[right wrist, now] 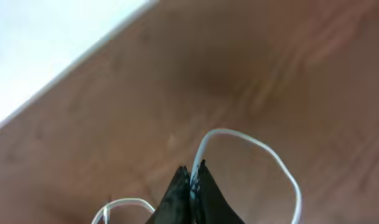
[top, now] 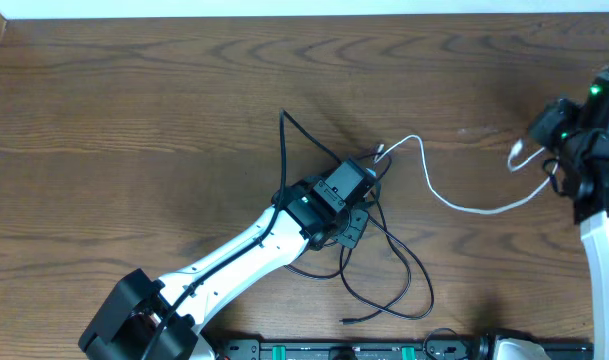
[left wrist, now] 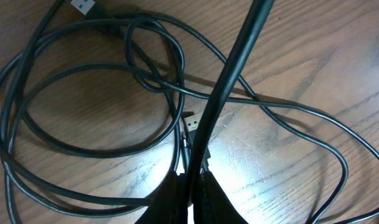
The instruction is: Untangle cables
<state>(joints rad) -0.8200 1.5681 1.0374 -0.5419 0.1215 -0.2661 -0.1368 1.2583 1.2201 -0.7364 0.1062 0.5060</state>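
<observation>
The robot's right gripper will next carry the white cable (top: pixel 454 203) to the left in the overhead view and let go of it, since open tabletop clear of black loops is there.
Black cables (top: pixel 389 265) lie in loose overlapping loops at the table's middle and toward its front edge. My left gripper (top: pixel 362 182) sits over the top of that tangle. In the left wrist view it (left wrist: pixel 190 186) is shut on one black cable (left wrist: pixel 236 56), which rises taut away from the fingers above the other loops (left wrist: pixel 83 152). A small plug (left wrist: pixel 190 122) lies under it. A white cable (top: pixel 454 203) runs from the tangle to the right. My right gripper (top: pixel 540 138) is shut on it near its end, seen pinched (right wrist: pixel 192 171) with a white loop (right wrist: pixel 257 142) beyond.
A blue-tipped plug (left wrist: pixel 83 6) lies at the far side of the black loops. The wooden table (top: pixel 134 120) ends at a pale edge (right wrist: pixel 46 56) close behind the right gripper. A black rail (top: pixel 384 350) runs along the front edge.
</observation>
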